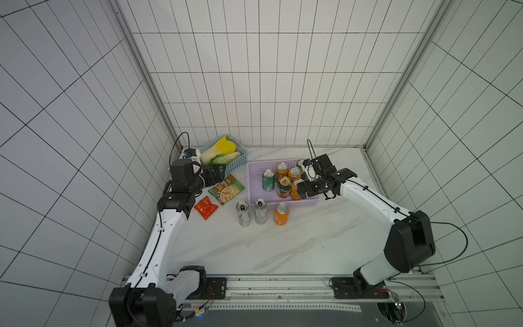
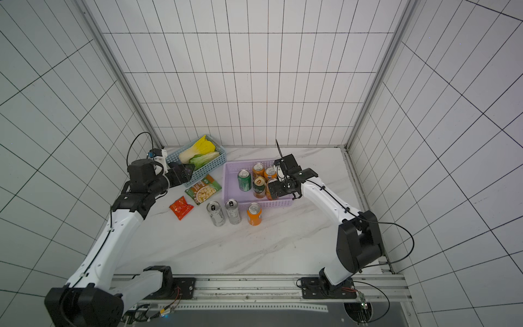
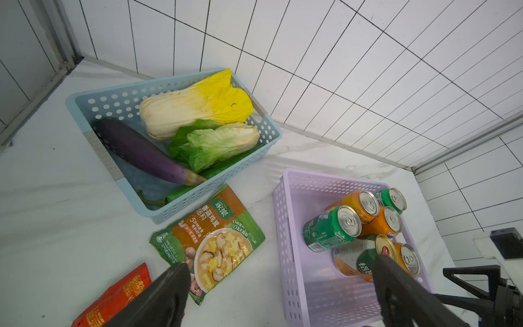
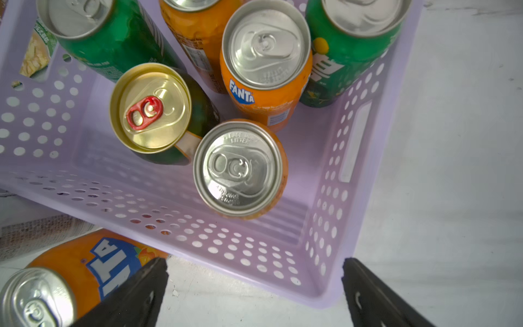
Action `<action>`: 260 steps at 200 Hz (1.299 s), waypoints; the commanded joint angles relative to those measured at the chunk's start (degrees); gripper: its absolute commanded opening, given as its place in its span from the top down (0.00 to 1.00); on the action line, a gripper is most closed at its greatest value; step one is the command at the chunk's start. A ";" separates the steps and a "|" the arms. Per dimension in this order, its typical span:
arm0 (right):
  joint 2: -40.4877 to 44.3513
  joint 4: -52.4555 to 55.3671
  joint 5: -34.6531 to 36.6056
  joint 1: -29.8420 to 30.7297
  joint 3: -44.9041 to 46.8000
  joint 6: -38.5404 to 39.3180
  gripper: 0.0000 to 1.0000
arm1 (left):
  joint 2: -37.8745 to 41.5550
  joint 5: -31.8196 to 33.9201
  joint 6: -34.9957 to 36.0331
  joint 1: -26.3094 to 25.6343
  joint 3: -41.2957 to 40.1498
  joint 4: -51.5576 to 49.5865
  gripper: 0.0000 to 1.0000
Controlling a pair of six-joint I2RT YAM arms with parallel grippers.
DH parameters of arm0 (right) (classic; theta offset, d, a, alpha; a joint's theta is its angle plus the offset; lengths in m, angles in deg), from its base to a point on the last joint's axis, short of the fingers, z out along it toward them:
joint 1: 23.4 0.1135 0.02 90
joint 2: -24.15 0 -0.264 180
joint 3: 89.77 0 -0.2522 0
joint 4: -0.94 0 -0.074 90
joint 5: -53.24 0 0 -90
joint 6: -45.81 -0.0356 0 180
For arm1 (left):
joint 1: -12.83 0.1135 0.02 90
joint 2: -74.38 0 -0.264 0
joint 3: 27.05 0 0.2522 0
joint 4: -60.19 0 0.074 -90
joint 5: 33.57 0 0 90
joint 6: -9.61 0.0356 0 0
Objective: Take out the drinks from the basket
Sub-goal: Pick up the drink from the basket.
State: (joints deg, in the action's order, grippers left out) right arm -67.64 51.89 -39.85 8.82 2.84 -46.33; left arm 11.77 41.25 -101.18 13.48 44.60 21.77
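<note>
My right gripper will move toward the near-corner orange can (image 4: 239, 168) below, not the green-and-gold can (image 4: 150, 109). It will go down and close around the sides of the orange can, since that can's top is uncovered.
The lilac basket (image 1: 251, 181) (image 2: 229, 181) holds several upright drinks: a green can (image 1: 268, 180), orange cans (image 1: 282, 171), a green-and-gold can (image 4: 150, 109) and an orange can (image 4: 240, 168) by the near right corner. In front of it on the table stand two slim silver cans (image 1: 243, 213) (image 1: 260, 211) and an orange can (image 1: 281, 214) (image 4: 70, 271). My right gripper (image 1: 304, 191) (image 4: 256, 269) hangs open over the basket's near right corner, holding nothing. My left gripper (image 1: 217, 173) (image 3: 280, 264) is open and empty, left of the basket above the green packet.
A blue basket (image 1: 236, 167) with cabbages and an aubergine (image 3: 141, 153) sits at the back left. A green snack packet (image 1: 226, 189) and a red packet (image 1: 206, 208) lie left of the cans. Tiled walls close in the back and both sides.
</note>
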 commanded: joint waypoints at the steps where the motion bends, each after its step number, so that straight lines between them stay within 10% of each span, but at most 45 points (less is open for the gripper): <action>1: -2.81 0.78 1.07 1.12 -3.24 2.19 0.01 | 0.65 0.96 -0.60 0.97 -0.57 2.34 0.02; 260: -13.59 -0.89 1.38 1.61 -11.48 4.32 0.29 | -1.55 -0.97 -1.74 2.73 -0.32 0.87 0.02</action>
State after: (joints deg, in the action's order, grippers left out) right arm -84.71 51.16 -39.46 10.05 -7.26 -42.04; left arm 10.83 41.23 -102.54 15.79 44.23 22.20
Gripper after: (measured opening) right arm 0.716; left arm 0.984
